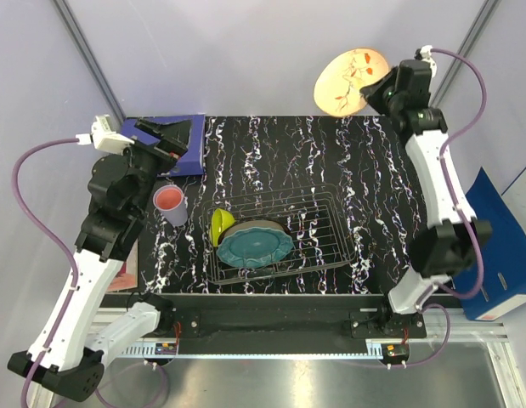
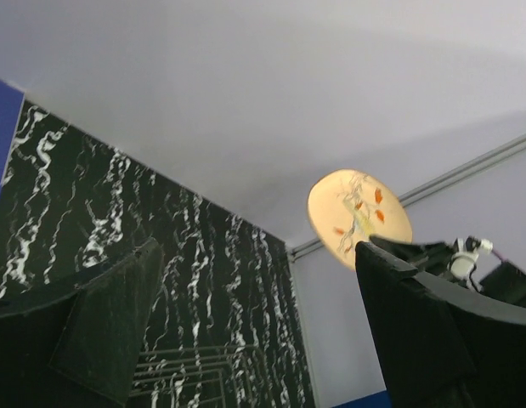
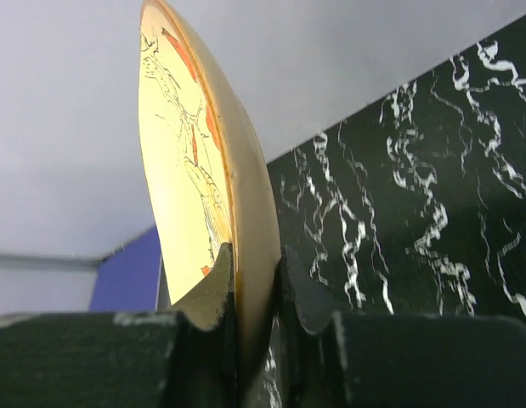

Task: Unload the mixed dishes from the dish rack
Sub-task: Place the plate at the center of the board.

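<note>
I will next lower the cream dish with my right gripper onto the open patch of the table top beyond the rack and release the dish's rim, as that patch is bare.
The wire dish rack (image 1: 322, 229) sits mid-table, holding a teal scalloped plate (image 1: 256, 246) and a yellow-green bowl (image 1: 221, 224) at its left end. A lavender cup (image 1: 170, 204) with a salmon-pink inside stands on the table left of the rack. My right gripper (image 1: 380, 90) is raised at the back right, shut on the rim of a cream dish (image 1: 350, 78) painted with red-orange marks. That dish (image 3: 182, 153) stands on edge between the right gripper's (image 3: 256, 285) fingers. My left gripper (image 1: 163, 140) hangs open and empty at the back left, beyond the cup; the left gripper (image 2: 263, 340) looks across to the rack (image 2: 186, 367) and dish (image 2: 358, 217).
A blue ring binder (image 1: 191, 143) lies at the table's back left corner, under the left gripper. Another blue binder (image 1: 506, 251) stands off the table's right edge, beside the right arm. The table top (image 1: 330, 153) is black with white veins.
</note>
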`<state>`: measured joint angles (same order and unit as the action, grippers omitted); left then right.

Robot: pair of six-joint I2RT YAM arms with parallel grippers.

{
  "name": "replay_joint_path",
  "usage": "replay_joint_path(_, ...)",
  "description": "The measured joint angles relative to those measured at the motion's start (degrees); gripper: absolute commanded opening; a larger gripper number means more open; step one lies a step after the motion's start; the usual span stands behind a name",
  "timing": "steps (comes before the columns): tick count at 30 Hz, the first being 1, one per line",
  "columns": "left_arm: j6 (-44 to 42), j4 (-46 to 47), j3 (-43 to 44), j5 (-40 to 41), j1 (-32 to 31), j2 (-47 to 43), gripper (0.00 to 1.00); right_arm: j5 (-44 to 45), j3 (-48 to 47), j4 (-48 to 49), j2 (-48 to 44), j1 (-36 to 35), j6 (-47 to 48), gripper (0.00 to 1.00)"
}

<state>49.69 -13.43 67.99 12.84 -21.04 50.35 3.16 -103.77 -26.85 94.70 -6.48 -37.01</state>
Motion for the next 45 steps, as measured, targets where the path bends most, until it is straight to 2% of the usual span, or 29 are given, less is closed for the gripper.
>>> replay_joint_path(3, -0.46, -1.46, -1.42, -0.31, 0.0, -0.46, 0.99, -4.2, -6.75, -0.28, 8.0, 4.33, -2.4, 0.0)
replay_joint_path(6, -0.63, -2.05, -4.11, -1.53, 0.0, -1.27, 0.99, -8.5, -9.62, -0.37, 14.4, 8.57, -5.51, 0.0)
replay_joint_path(10, -0.09, -2.86, -8.96, -4.33, 0.0, -2.4, 0.99, -12.17, -7.32, 2.03, 19.39, 13.7, -10.14, 0.0)
replay_joint_path(15, 0.94, -2.84, -15.17, -9.77, 0.0, -2.1, 0.99, -11.19, -3.45, 5.49, 24.13, 17.97, -11.47, 0.0)
replay_joint_path(22, 1.09, -2.36, -17.29, -15.96, -0.02, 0.81, 0.99, -9.79, -3.23, 7.52, 28.24, 17.18, -10.01, 0.0)
replay_joint_path(36, -0.2, -3.48, -17.88, -16.76, -0.02, 1.14, 0.99, -8.2, -3.63, 10.54, 38.01, 17.86, -10.86, 0.0)
replay_joint_path(43, -0.13, -3.72, -18.43, -17.49, -0.02, 1.18, 0.99, -9.07, -9.46, 9.68, 42.95, 18.56, -12.22, 0.0)
replay_joint_path(45, -0.11, -3.8, -18.64, -17.68, -0.02, 1.44, 0.99, -9.4, -11.61, 8.9, 44.19, 18.67, -12.41, 0.09)
